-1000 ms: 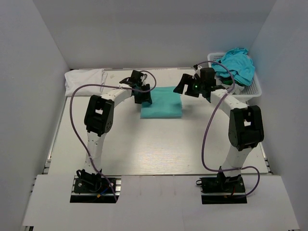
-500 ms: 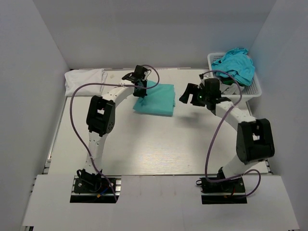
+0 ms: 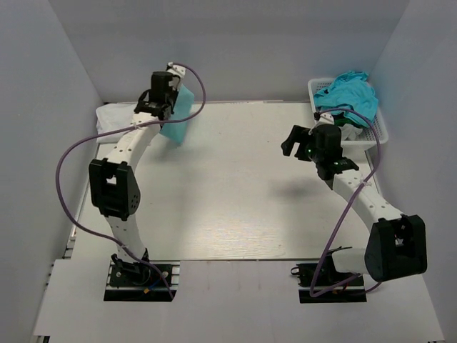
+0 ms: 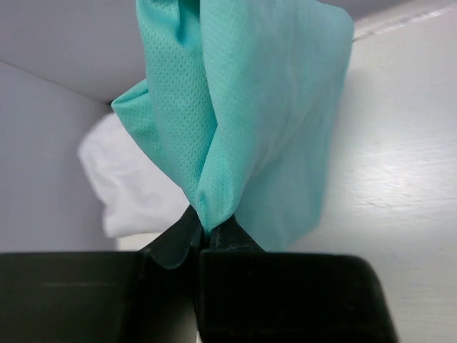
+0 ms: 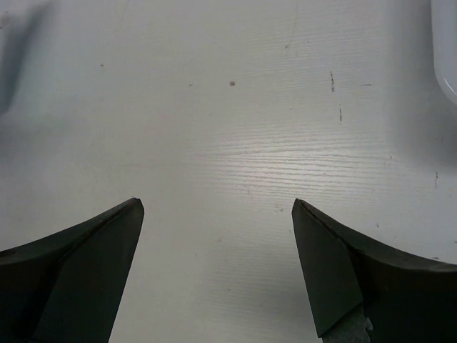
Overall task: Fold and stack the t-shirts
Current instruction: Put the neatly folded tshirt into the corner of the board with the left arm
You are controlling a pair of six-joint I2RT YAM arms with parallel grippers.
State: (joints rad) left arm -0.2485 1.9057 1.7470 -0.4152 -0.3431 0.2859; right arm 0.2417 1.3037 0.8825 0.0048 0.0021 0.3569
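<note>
My left gripper is to carry the mint-green t-shirt to the left in the top view next, over the folded white t-shirt (image 3: pixel 121 116), and release it there, since the white one is already folded.
My left gripper (image 3: pixel 168 102) (image 4: pixel 206 227) is shut on the folded mint-green t-shirt (image 3: pixel 178 114) (image 4: pixel 250 121), which hangs from the jaws above the far left of the table. Just beyond it a folded white t-shirt (image 3: pixel 121 116) (image 4: pixel 132 186) lies along the back left edge. Turquoise-blue t-shirts (image 3: pixel 350 94) are heaped in the white basket (image 3: pixel 377 130) at the back right. My right gripper (image 3: pixel 294 141) (image 5: pixel 218 207) is open over bare table, left of the basket, with nothing between its fingers.
Grey walls close the table (image 3: pixel 235 200) on the left, back and right. The basket's rounded white corner (image 5: pixel 446 64) shows at the top right of the right wrist view. Purple cables loop off both arms.
My left gripper has shut on the mint-green t-shirt, lifted it off the middle of the table and carried it to the far left. The right arm has drawn back toward the right.
</note>
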